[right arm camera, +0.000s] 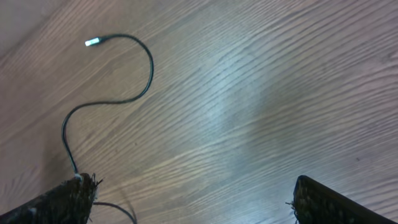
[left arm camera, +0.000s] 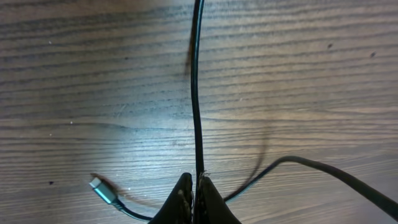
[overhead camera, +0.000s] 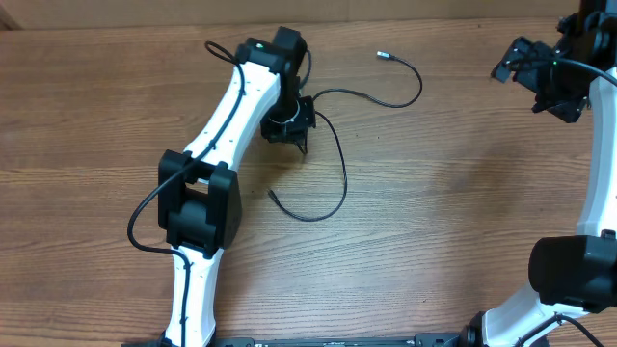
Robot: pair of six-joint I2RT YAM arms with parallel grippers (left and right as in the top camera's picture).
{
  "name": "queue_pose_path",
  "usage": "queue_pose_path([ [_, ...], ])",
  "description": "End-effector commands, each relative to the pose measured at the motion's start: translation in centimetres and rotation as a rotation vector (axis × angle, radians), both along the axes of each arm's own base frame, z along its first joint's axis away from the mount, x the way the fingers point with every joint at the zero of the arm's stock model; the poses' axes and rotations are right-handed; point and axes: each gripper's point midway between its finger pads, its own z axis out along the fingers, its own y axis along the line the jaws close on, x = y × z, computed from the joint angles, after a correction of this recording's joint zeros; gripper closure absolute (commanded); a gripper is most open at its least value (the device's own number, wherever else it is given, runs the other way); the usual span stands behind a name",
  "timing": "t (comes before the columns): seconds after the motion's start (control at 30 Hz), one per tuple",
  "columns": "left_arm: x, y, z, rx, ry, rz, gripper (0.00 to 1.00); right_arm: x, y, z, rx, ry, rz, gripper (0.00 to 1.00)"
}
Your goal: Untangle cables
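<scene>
My left gripper holds the bent cable and will move over bare wood inside the cable's bend [overhead camera: 330, 162] to release it. That spot is to its right in the overhead view.
One thin black cable lies on the wooden table. One part [overhead camera: 339, 164] loops from my left gripper [overhead camera: 301, 146] down to a plug end at the table's middle. The other part [overhead camera: 405, 72] curves to the right and ends in a silver plug [overhead camera: 381, 56] at the back. My left gripper [left arm camera: 198, 186] is shut on the black cable [left arm camera: 196, 93] that runs straight up the left wrist view. A silver-blue plug [left arm camera: 102, 191] lies to its left. My right gripper [overhead camera: 540, 82] is open and empty at the far right; its wrist view shows the curved cable [right arm camera: 134, 81] and plug [right arm camera: 92, 42].
The wooden table [overhead camera: 463, 212] carries both arms. The left arm's white links [overhead camera: 227, 116] stretch diagonally across the left half. The right arm's base [overhead camera: 569, 275] stands at the front right.
</scene>
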Motion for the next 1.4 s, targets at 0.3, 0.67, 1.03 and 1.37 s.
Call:
queue_pose_path([
  [0.3, 0.5, 0.3, -0.1, 0.072, -0.047, -0.05, 0.96, -5.6, 4.6, -2.2, 0.165, 0.25, 0.062, 0.0],
  [0.67, 0.5, 0.3, -0.1, 0.074, -0.047, -0.051, 0.96, -10.8, 9.4, -9.6, 0.182, 0.554, 0.176, 0.0],
  [1.03, 0.7, 0.6, -0.2, 0.089, -0.05, -0.013, 0.96, -5.9, 9.4, -10.8, 0.159, 0.357, 0.194, 0.0],
  [1.37, 0.2, 0.8, -0.2, 0.097, -0.027, 0.002, 0.96, -0.4, 9.3, -10.1, 0.131, 0.124, 0.209, 0.0],
])
